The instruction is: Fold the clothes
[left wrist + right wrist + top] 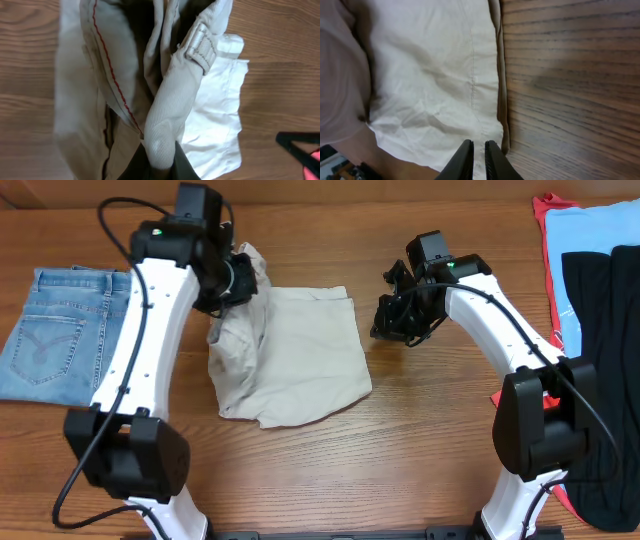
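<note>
The left gripper carries the lifted fold to the right in the overhead view next, over the shorts' flat half (302, 320) (214, 112), and releases.
The beige khaki shorts (300, 350) lie in the middle of the table, their left part bunched and lifted. My left gripper (240, 280) is shut on a fold of the shorts by the waistband. In the left wrist view the fabric (170, 100) hangs from the jaws (162, 160), showing a belt loop, red inner stitching and white pocket lining. My right gripper (392, 315) is off the shorts' right edge. In the right wrist view its fingers (479, 150) are slightly open and empty above the shorts' edge (430, 75).
A folded denim-blue garment (50, 330) lies at the left edge. At the right edge lie a red garment (548, 210), a light-blue one (595, 240) and a black one (610, 380). Bare wood shows between the shorts and the right pile.
</note>
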Available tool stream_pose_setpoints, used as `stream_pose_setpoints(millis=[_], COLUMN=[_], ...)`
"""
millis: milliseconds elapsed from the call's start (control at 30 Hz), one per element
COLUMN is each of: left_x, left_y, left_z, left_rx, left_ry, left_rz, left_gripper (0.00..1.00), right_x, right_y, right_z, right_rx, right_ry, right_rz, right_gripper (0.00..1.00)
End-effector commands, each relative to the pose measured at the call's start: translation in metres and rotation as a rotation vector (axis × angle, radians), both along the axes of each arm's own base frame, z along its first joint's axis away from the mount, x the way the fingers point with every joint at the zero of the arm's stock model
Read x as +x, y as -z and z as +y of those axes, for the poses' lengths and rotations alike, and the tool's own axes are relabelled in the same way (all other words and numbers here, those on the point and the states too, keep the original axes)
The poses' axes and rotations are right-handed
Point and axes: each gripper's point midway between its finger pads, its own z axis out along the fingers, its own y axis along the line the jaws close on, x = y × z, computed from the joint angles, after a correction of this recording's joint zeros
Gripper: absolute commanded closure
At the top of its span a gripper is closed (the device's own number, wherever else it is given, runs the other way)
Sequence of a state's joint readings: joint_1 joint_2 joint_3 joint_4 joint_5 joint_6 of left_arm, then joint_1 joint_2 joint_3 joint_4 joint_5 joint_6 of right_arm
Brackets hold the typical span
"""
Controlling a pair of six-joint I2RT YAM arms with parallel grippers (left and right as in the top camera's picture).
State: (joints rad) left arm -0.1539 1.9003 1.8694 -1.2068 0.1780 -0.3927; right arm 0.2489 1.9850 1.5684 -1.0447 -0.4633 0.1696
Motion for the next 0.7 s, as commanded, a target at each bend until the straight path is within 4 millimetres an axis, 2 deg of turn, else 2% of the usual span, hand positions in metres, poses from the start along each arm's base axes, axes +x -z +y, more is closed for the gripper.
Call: stream_pose_setpoints(millis=[0, 167, 667], left_x=[0.008, 0.014, 0.009], left_y=[-0.003, -0.008, -0.007], left_z=[-0.016, -0.039, -0.051], left_rx=[-0.029, -0.038, -0.013], left_ry=[-0.042, 0.0, 0.034], left_rz=[-0.021, -0.073, -0.072], left_gripper=[0.96, 0.96, 0.96], right_x=[-0.001, -0.002, -0.007], right_y=[-0.01, -0.009, -0.008], right_z=[-0.002, -0.003, -0.003], right_rx=[-0.008, -0.014, -0.021], right_ry=[-0.04, -0.039, -0.04], right_rz=[-0.041, -0.035, -0.015], right_gripper=[0.87, 0.87, 0.88])
